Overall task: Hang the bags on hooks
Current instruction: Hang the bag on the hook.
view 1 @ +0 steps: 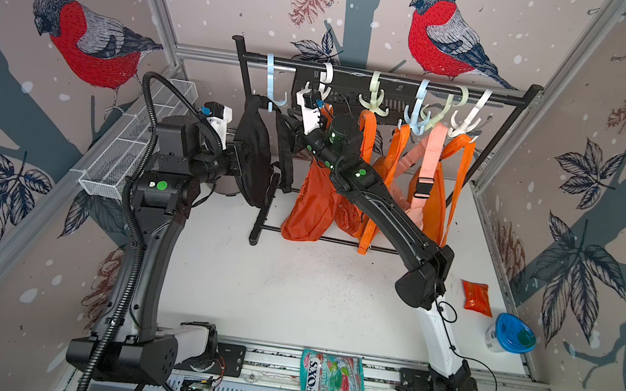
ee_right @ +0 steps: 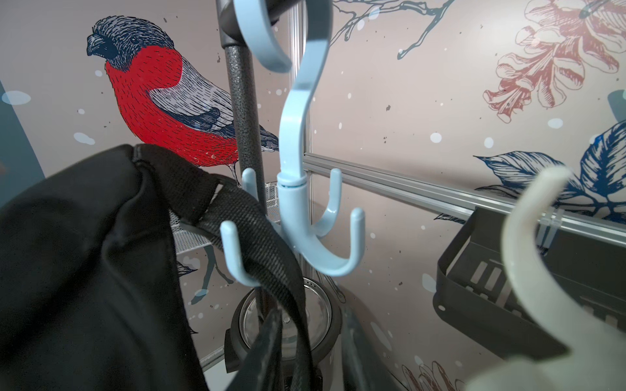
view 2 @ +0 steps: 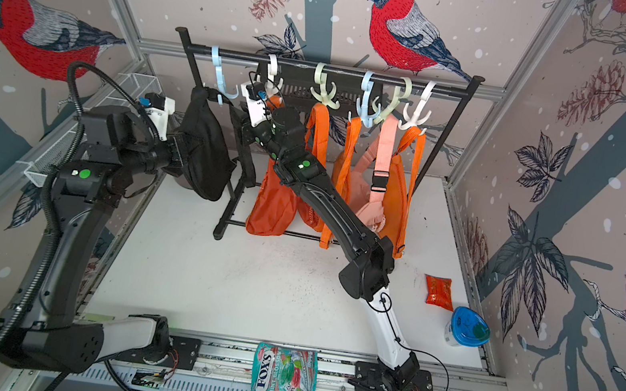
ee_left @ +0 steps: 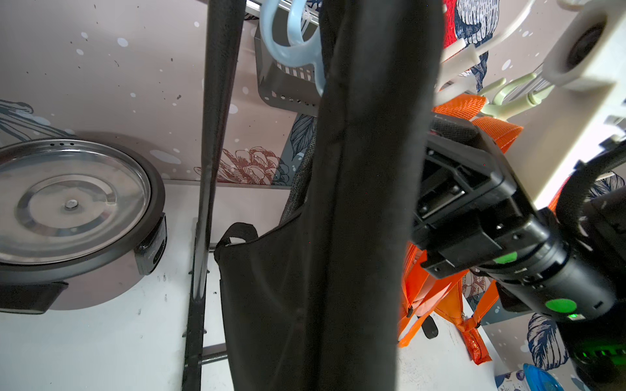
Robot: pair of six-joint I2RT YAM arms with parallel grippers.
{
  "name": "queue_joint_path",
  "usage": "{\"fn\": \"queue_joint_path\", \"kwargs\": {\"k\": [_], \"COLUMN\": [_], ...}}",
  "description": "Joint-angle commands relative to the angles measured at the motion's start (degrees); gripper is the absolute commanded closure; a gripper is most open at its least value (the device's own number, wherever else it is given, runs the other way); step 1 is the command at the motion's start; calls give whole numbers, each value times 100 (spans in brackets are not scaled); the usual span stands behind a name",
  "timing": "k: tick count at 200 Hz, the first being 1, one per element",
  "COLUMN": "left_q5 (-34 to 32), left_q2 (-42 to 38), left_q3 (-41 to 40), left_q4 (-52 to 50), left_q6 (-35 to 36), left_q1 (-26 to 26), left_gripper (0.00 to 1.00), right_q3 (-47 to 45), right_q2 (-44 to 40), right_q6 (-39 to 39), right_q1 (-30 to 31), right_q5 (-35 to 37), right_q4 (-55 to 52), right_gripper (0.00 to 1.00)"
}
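My left gripper will next bring the body of the bag down below the light blue hook and release it, because the bag's strap is already over a peg of the hook.
The black bag hangs at the left end of the rack. Its strap lies over a prong of the light blue hook. My left gripper is shut on the bag's body from the left; black fabric fills the left wrist view and hides the jaws. My right gripper sits just below the hook. Its jaws stand apart, and the strap runs loosely between them beside one finger.
Orange bags and a pink one hang from other hooks along the rack bar. A steel-lidded pot stands behind the rack's left leg. A wire basket is at the left, a candy bag in front, and a red packet and a blue-lidded cup at the right.
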Motion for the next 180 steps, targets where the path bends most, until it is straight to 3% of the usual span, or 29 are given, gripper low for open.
{"fn": "queue_joint_path", "kwargs": {"k": [1, 46, 98, 180], "left_q5": [52, 77, 247, 451], "left_q2": [-147, -556, -715, -759], "left_q3": [-163, -1100, -1829, -3058], "left_q4": [341, 802, 1182, 2098], "left_q6": [-26, -259, -418, -682], "left_q1": [7, 7, 14, 0], "left_gripper": [100, 100, 100, 100], "right_q3": [-94, -842, -1849, -4543], "right_q2": [-200, -855, -1715, -3668], "right_q6": [0, -161, -338, -374], "right_q1": [43, 183, 327, 470], "right_q5": [14, 263, 486, 811], "right_q4": [146, 226, 271, 952], "right_gripper": [51, 28, 21, 7]}}
